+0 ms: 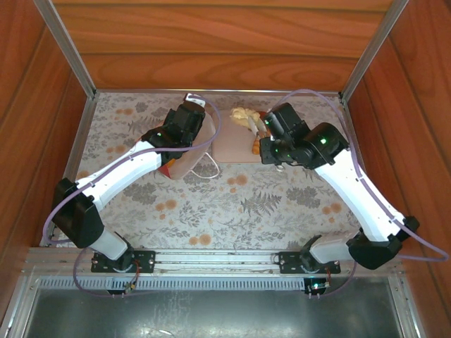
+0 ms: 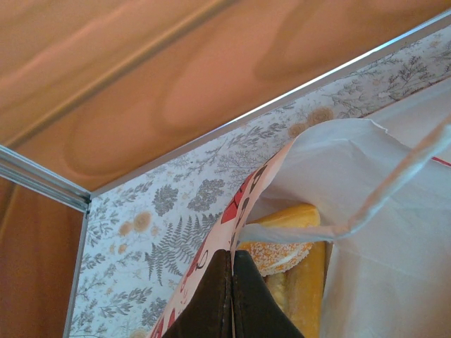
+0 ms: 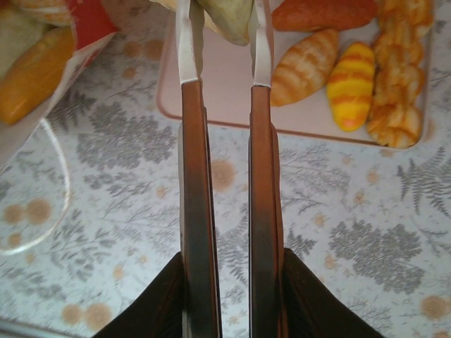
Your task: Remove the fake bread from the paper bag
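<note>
The bread in the metal tongs (image 3: 192, 169) will go down with my right gripper toward the bag's side of the tray next, then come free there.
The paper bag (image 1: 184, 156) lies on its side left of centre, its mouth toward the tray. My left gripper (image 2: 232, 259) is shut on the bag's printed edge (image 2: 243, 201) and holds the mouth open. Inside lie a yellow loaf (image 2: 292, 215), a seeded orange roll (image 2: 278, 255) and a long golden piece (image 2: 304, 296). My right gripper (image 3: 229, 264) is shut on the metal tongs (image 3: 192, 169). A pale pastry (image 3: 225, 13) sits between the tong tips above the tray. The right gripper (image 1: 273, 141) hangs over the tray.
The pink tray (image 3: 225, 84) holds a striped roll (image 3: 304, 65), a yellow-orange roll (image 3: 350, 84), a braided piece (image 3: 398, 70) and a reddish one (image 3: 324, 13). The bag's cord handle (image 3: 42, 190) loops over the floral cloth. Wooden walls (image 1: 211, 42) and metal rails enclose the table.
</note>
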Tool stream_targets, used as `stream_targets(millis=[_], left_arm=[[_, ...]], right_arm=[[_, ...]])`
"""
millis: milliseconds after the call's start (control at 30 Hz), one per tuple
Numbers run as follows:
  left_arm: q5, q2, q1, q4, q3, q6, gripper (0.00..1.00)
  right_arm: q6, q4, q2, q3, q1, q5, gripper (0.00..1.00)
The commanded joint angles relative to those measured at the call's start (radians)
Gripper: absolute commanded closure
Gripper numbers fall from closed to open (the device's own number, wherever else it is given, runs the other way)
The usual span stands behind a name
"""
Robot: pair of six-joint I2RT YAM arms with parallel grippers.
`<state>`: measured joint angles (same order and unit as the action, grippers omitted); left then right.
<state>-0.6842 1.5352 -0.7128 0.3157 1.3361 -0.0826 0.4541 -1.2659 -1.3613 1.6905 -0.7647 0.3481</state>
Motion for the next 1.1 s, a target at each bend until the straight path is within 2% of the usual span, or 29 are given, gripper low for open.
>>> stream_targets(millis=[0, 200, 400, 700, 1067], left_arm=[[-0.02, -0.021, -0.006, -0.009, 0.029, -0.009, 1.0], [-0.008, -0.03, -0.006, -0.009, 0.028, -0.007, 1.0], [-0.004, -0.037, -0.007, -0.01, 0.023, -0.006, 1.0], [0.003, -0.035, -0.005, -0.01, 0.023, -0.008, 1.0], [0.009, -0.045, -0.004, -0.01, 0.015, 0.0, 1.0]], right_arm=[[-0.038, 0.103, -0.067, -0.038, 0.008, 0.145, 0.96], [-0.118, 0.322, -0.188, -0.12, 0.04, 0.177, 0.94], [-0.147, 0.439, -0.345, -0.117, 0.092, 0.193, 0.94], [-0.173, 0.564, -0.521, -0.101, 0.117, 0.195, 0.9], [-0.149, 0.662, -0.58, -0.154, 0.118, 0.217, 0.88]])
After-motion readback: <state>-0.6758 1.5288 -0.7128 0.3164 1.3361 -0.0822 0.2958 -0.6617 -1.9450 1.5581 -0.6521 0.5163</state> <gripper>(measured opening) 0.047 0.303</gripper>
